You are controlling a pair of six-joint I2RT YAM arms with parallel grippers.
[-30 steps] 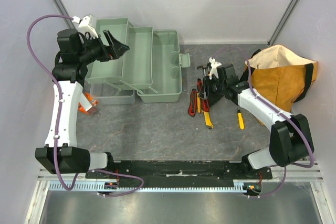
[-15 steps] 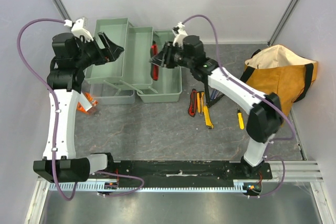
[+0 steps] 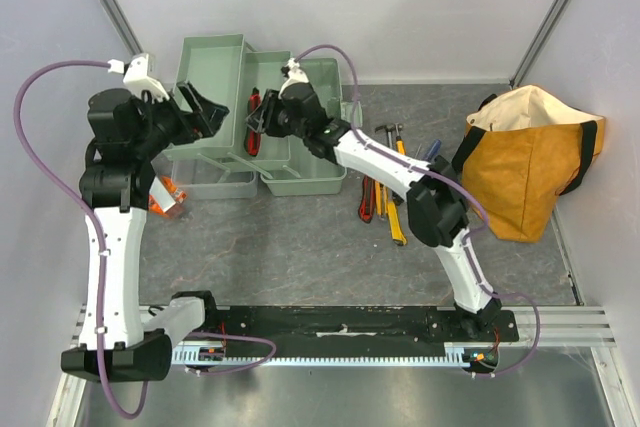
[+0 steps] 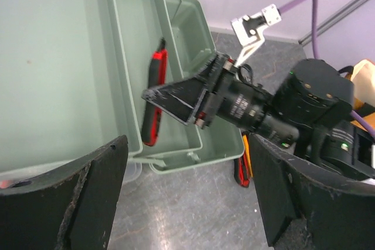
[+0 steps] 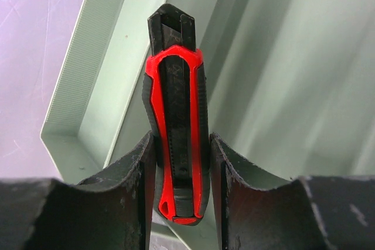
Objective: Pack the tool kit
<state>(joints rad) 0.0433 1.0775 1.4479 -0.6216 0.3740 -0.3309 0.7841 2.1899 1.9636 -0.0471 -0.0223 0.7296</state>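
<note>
The right gripper moves down into the near part of the middle tray next, then opens, as the utility knife [image 5: 176,139] already hangs lengthwise over it.
The pale green toolbox [image 3: 318,162] stands open at the back left, its trays [image 3: 212,77] fanned out. My right gripper [image 3: 258,125] is shut on a red and black utility knife [image 5: 176,139] and holds it over the middle tray [image 4: 140,39]. The knife also shows in the left wrist view [image 4: 153,100]. My left gripper [image 3: 200,107] is open and empty, hovering by the left tray, its fingers [image 4: 88,203] wide apart. More tools lie on the table to the right of the box: a hammer [image 3: 391,134], a red knife [image 3: 367,197], a yellow knife [image 3: 398,224] and screwdrivers.
An orange-tan fabric bag [image 3: 530,162] with black straps stands at the right. The translucent lid [image 3: 215,185] lies in front of the trays, with an orange item [image 3: 165,197] beside it. Grey walls close in the left, back and right.
My right arm took the red knife from the tool pile and swung it left over the toolbox to the middle tray. My left gripper shifted slightly left and stayed open.
</note>
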